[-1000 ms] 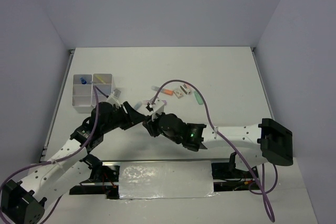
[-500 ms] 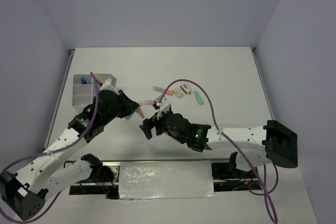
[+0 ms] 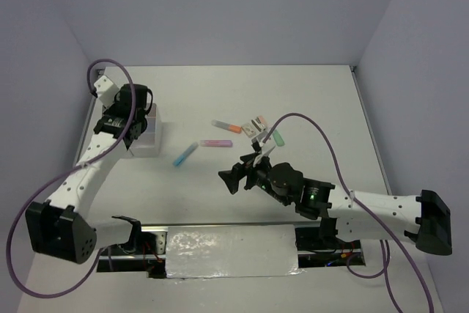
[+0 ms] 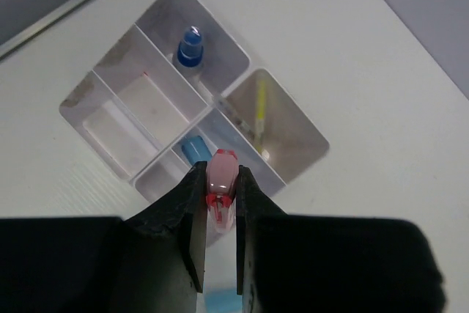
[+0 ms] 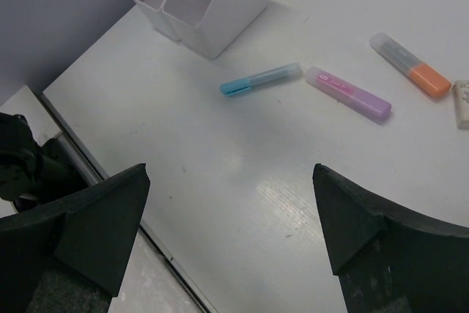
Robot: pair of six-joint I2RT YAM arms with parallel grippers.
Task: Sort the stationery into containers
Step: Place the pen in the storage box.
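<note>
The pink marker goes down toward the organizer's compartment with the blue marker [image 3: 152, 127] [image 4: 215, 137] next. My left gripper releases it there, since that compartment lies below the gripper's fingers.
My left gripper [image 4: 218, 181] is shut on a pink marker [image 4: 222, 165] and hangs above the white six-compartment organizer [image 4: 297, 159]. Its compartments hold a blue-capped bottle [image 4: 190, 45], a yellow pen [image 4: 260, 108] and a blue marker [image 4: 194, 148]. In the top view the left gripper [image 3: 138, 111] stands over the organizer [image 3: 148, 143] at the far left. My right gripper [image 3: 233, 177] is open and empty above the table's near middle. On the table lie a blue marker [image 5: 260, 78], a pink-purple marker [image 5: 348, 93] and an orange-tipped marker [image 5: 410, 64].
Small erasers [image 3: 253, 127] and a green marker [image 3: 278, 137] lie to the right of the orange-tipped marker [image 3: 227, 126]. The table's near edge [image 5: 110, 181] runs just below the right gripper. Grey walls close the table in at the left, back and right.
Both grippers met at the table's middle. The right one opened wide and drew back to the right. The left arm swung left with the pink marker to above the organizer.
</note>
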